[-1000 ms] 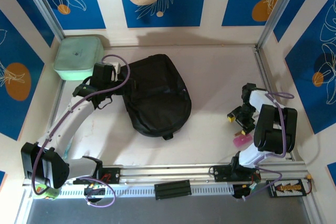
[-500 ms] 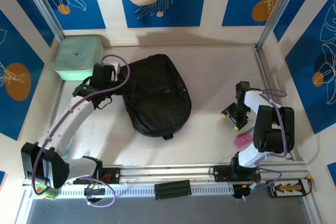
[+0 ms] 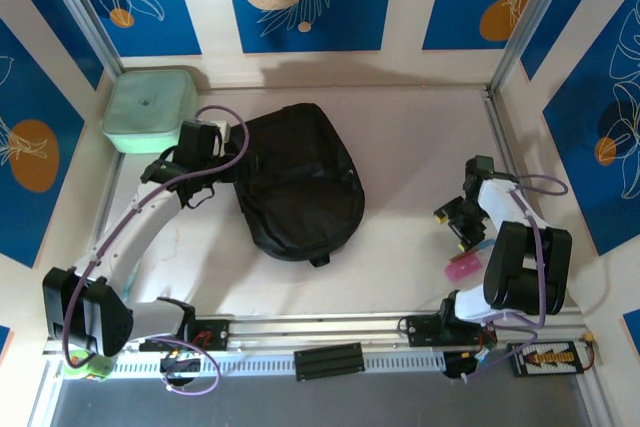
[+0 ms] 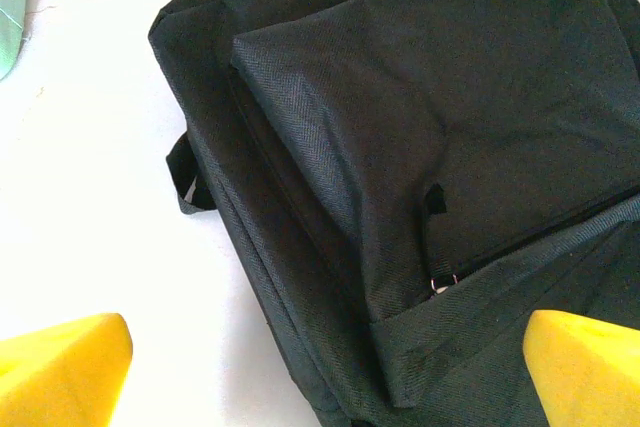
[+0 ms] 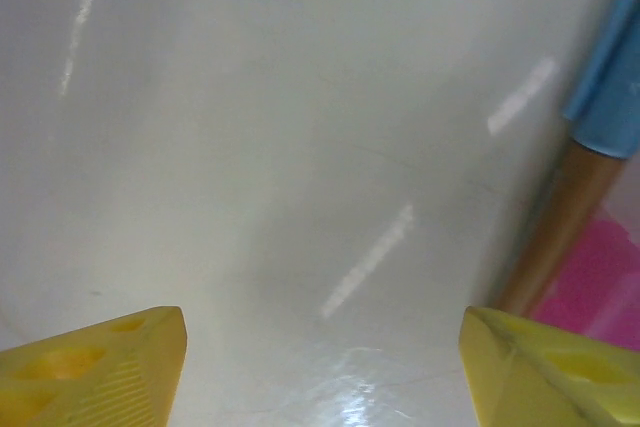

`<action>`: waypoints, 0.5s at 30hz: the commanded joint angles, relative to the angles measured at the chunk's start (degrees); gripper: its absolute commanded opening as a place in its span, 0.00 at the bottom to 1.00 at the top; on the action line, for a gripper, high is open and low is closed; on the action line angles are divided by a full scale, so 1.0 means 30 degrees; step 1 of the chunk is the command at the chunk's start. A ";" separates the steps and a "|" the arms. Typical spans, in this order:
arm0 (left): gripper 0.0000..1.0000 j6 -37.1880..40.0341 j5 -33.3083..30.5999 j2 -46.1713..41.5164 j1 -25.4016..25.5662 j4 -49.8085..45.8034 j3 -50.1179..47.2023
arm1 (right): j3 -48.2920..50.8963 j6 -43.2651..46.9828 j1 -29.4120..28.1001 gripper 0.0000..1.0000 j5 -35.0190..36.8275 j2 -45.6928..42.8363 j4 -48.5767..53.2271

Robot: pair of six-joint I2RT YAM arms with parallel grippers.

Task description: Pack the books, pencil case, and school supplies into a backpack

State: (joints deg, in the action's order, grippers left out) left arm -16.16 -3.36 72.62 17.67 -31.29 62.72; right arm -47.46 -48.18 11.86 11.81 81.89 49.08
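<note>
I need to move my right gripper back and sideways next, over the brown end of the stick (image 3: 470, 253) (image 5: 520, 292). The stick lies beside its open fingers, with only bare table between them.
The black backpack (image 3: 300, 182) lies flat left of the table's middle, zipped as far as I can see. My left gripper (image 3: 240, 155) hovers open over its left edge. In the left wrist view its yellow fingertips (image 4: 62, 367) straddle the backpack (image 4: 420, 147) near a zipper pull (image 4: 441, 283). My right gripper (image 3: 456, 227) is open low over bare table at the right, nothing between its fingers (image 5: 100, 362). Just behind it, toward its own base, lie a small pink item (image 3: 465, 267) (image 5: 600, 282) and a brown pen with a blue cap (image 5: 565, 217). The books are out of view.
A mint-green square box (image 3: 150, 107) sits at the far left corner, close behind the left arm. Metal frame posts (image 3: 492, 107) and patterned walls close in the table. Bare tabletop (image 3: 420, 147) spreads between backpack and right arm.
The right gripper swung left and away, then came back right and nearer to the pink item. The left arm and backpack have not moved.
</note>
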 commanded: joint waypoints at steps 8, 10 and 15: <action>1.00 -0.0093 0.0737 0.0582 -0.0257 0.0258 0.0007 | 0.1099 0.0721 0.1874 0.77 0.0012 -0.0462 0.1393; 1.00 -0.0033 0.0710 0.0716 -0.0261 0.0273 0.0010 | 0.1141 0.0696 0.2118 0.78 0.0330 -0.0482 0.1653; 1.00 0.0085 0.0565 0.0814 -0.0289 0.0306 0.0004 | 0.1260 0.1005 0.2331 0.78 0.0221 -0.0176 0.1172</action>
State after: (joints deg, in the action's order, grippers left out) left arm -16.16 -2.52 74.87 17.65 -30.85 62.72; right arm -44.56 -46.30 18.48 12.23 81.43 51.68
